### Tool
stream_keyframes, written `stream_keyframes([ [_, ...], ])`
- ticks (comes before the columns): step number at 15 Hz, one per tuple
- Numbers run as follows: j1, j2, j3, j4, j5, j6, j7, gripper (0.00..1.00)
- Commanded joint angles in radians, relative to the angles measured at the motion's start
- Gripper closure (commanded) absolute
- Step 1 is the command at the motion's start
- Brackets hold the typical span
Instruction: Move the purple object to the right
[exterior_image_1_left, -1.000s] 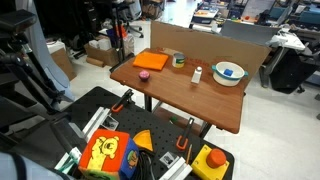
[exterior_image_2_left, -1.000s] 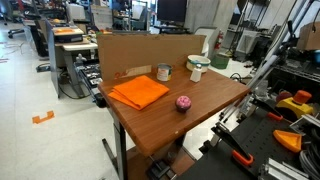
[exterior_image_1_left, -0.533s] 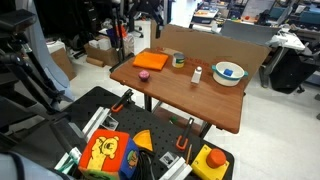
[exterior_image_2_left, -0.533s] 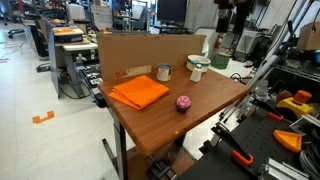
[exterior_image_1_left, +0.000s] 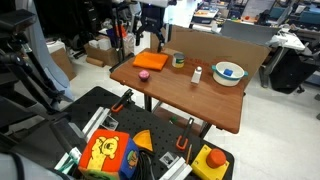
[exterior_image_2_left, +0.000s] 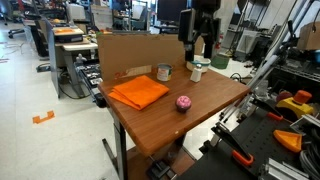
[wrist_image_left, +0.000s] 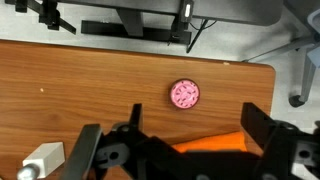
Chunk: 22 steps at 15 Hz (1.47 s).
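My gripper lowers toward the table edge next and closes its wide-open fingers around the sides of the pink toy cupcake (exterior_image_1_left: 144, 75) (wrist_image_left: 185, 94), which lies below, nearer that edge.
The purple object is a small toy cupcake with pink frosting. It lies on the wooden table near the edge, by the orange cloth, in both exterior views (exterior_image_1_left: 143, 73) (exterior_image_2_left: 183, 102) and in the wrist view (wrist_image_left: 185, 94). My gripper (exterior_image_1_left: 152, 42) (exterior_image_2_left: 200, 48) hangs open and empty well above the table, over the cloth and can area. In the wrist view the two black fingers (wrist_image_left: 178, 135) stand wide apart, with the cupcake between and beyond them and nothing held.
On the table (exterior_image_1_left: 215, 100) are a flat orange cloth (exterior_image_1_left: 152, 61) (exterior_image_2_left: 138, 92) (wrist_image_left: 215, 143), a tin can (exterior_image_1_left: 178, 60) (exterior_image_2_left: 164, 72), a small white bottle (exterior_image_1_left: 197, 74) (wrist_image_left: 42, 158) and a white bowl (exterior_image_1_left: 229, 72). A cardboard wall (exterior_image_2_left: 130, 50) lines one side.
The arm has come into both exterior views from above and moved over the table. The cupcake and the other things have not moved.
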Motion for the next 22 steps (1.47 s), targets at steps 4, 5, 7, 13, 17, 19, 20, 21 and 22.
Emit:
stream_keyframes([
  [4,0.043,0.257,-0.011,0.249,-0.037,-0.175,0.045,0.00],
  [5,0.053,0.285,-0.012,0.274,-0.038,-0.208,0.055,0.00],
  [7,0.072,0.332,-0.014,0.315,-0.044,-0.257,0.072,0.00],
  [13,0.117,0.443,-0.036,0.404,-0.061,-0.298,0.136,0.00],
  [17,0.138,0.500,-0.057,0.452,-0.076,-0.305,0.195,0.00],
  [19,0.144,0.527,-0.062,0.471,-0.078,-0.314,0.212,0.00],
  [20,0.148,0.538,-0.066,0.478,-0.080,-0.315,0.220,0.00],
  [21,0.153,0.547,-0.071,0.483,-0.085,-0.313,0.227,0.00],
  [22,0.159,0.555,-0.078,0.488,-0.091,-0.309,0.239,0.25],
])
